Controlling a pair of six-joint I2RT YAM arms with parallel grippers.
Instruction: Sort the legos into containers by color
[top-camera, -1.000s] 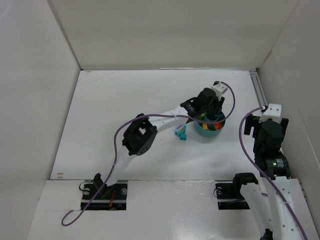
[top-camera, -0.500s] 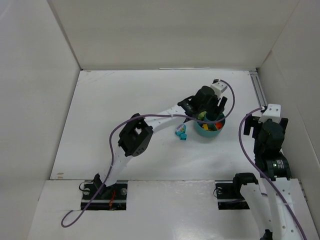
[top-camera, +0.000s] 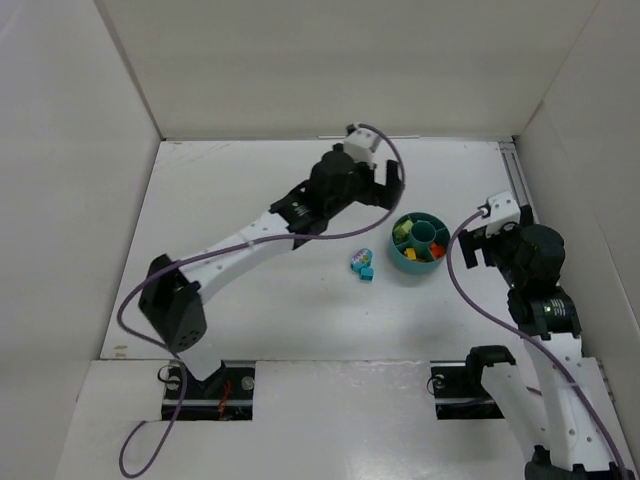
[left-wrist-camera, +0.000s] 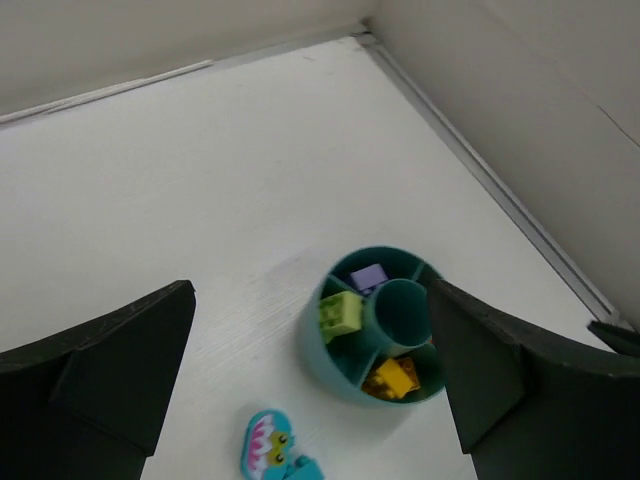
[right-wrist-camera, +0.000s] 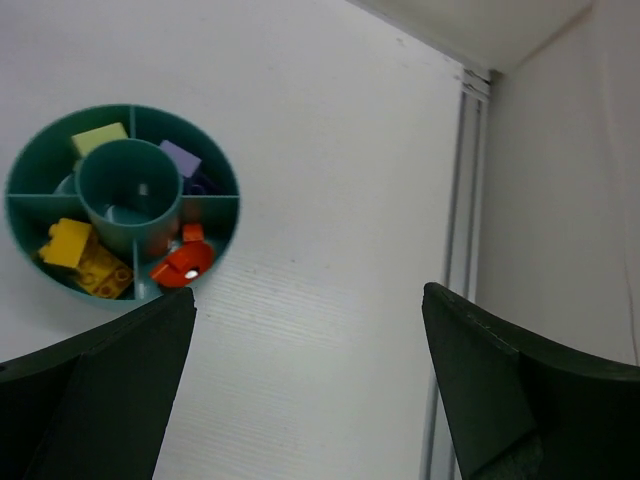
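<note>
The cyan brick (top-camera: 366, 273) is outside the bowl, so the right gripper will next move to its left in the top view and down onto the cyan brick below.
The round teal bowl (top-camera: 415, 268) stands right of the table's centre, split into compartments. In the left wrist view the bowl (left-wrist-camera: 314, 369) holds a light green brick (left-wrist-camera: 340, 312), a lavender brick (left-wrist-camera: 368, 277) and a yellow brick (left-wrist-camera: 392, 377). The right wrist view of the bowl (right-wrist-camera: 122, 106) also shows an orange brick (right-wrist-camera: 105, 275) and a red-orange piece (right-wrist-camera: 182, 263). Cyan legos (top-camera: 362, 264) lie on the table just left of the bowl. My left gripper (top-camera: 385, 185) hangs open and empty, above and back-left of the bowl. To the bowl's right, my right gripper (top-camera: 468, 243) is open and empty.
White walls enclose the table on three sides. A metal rail (right-wrist-camera: 455, 240) runs along the right wall's foot. The left arm's purple cable (top-camera: 330, 235) loops above the table left of the bowl.
My left gripper opened over the bowl, then rose and swung away to the back left. The right gripper has shifted a little toward the bowl.
</note>
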